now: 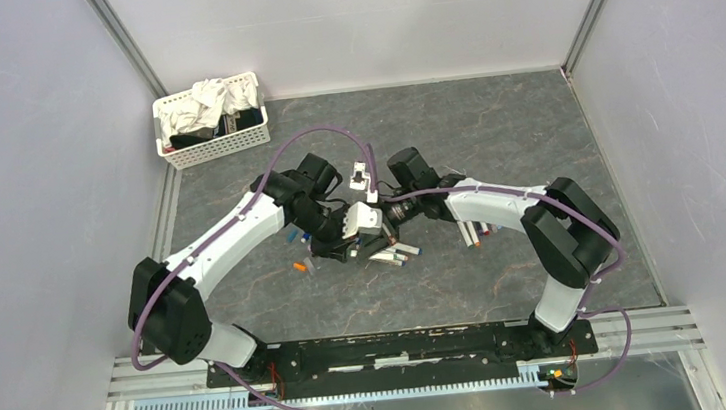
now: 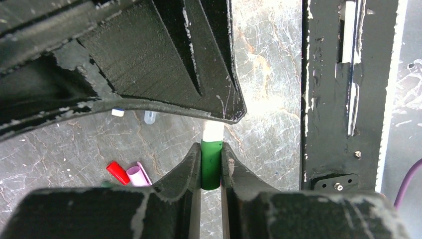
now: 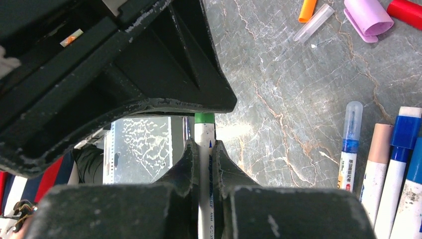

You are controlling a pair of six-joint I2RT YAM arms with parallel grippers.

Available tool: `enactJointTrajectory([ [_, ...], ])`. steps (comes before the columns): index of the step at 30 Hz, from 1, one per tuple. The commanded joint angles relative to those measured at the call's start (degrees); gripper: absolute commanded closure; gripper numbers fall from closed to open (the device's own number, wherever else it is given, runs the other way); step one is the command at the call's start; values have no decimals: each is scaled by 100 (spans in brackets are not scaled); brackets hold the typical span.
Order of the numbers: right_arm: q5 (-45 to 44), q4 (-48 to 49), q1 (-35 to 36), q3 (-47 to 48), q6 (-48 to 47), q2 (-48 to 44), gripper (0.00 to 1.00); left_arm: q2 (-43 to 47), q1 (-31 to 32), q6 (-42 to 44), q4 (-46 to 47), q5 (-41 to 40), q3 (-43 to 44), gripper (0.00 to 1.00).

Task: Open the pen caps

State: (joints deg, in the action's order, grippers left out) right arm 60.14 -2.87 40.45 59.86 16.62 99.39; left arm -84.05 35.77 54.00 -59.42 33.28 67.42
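Observation:
The right gripper moves to the right in the top view, then down to the bare tabletop (image 1: 449, 237) beside the pen row next. That is open space to release the white pen.
My left gripper (image 2: 211, 149) is shut on a green pen cap (image 2: 211, 164), with the white barrel (image 2: 213, 132) sticking out beyond it. My right gripper (image 3: 204, 147) is shut on that same white pen barrel (image 3: 204, 154); the green cap (image 3: 204, 118) shows at its far end. The two grippers meet tip to tip above the table's middle, left gripper (image 1: 347, 239) and right gripper (image 1: 380, 218). Loose red (image 2: 117, 172) and pink (image 2: 138, 176) caps lie on the table. Orange (image 3: 307, 10), pink (image 3: 368, 12) and red (image 3: 405, 10) caps show in the right wrist view.
Several uncapped pens (image 3: 383, 169) lie in a row to the right. More pens (image 1: 399, 252) lie under the grippers. A white basket (image 1: 218, 151) of cloths stands at the back left. The black base rail (image 2: 328, 99) runs along the near edge.

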Motion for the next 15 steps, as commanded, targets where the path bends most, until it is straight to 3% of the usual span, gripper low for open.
enactJointTrajectory([
  [1, -84, -238, -152, -21, -266, -162, 100, 194, 16, 267, 162, -181, 38, 98],
  [6, -421, -853, -364, -213, -720, -516, 100, 171, -112, 502, 48, -646, 101, 98],
  [15, -727, -1190, -921, -993, -1073, -1283, 100, -154, -1330, 1229, -404, -554, 672, 98],
])
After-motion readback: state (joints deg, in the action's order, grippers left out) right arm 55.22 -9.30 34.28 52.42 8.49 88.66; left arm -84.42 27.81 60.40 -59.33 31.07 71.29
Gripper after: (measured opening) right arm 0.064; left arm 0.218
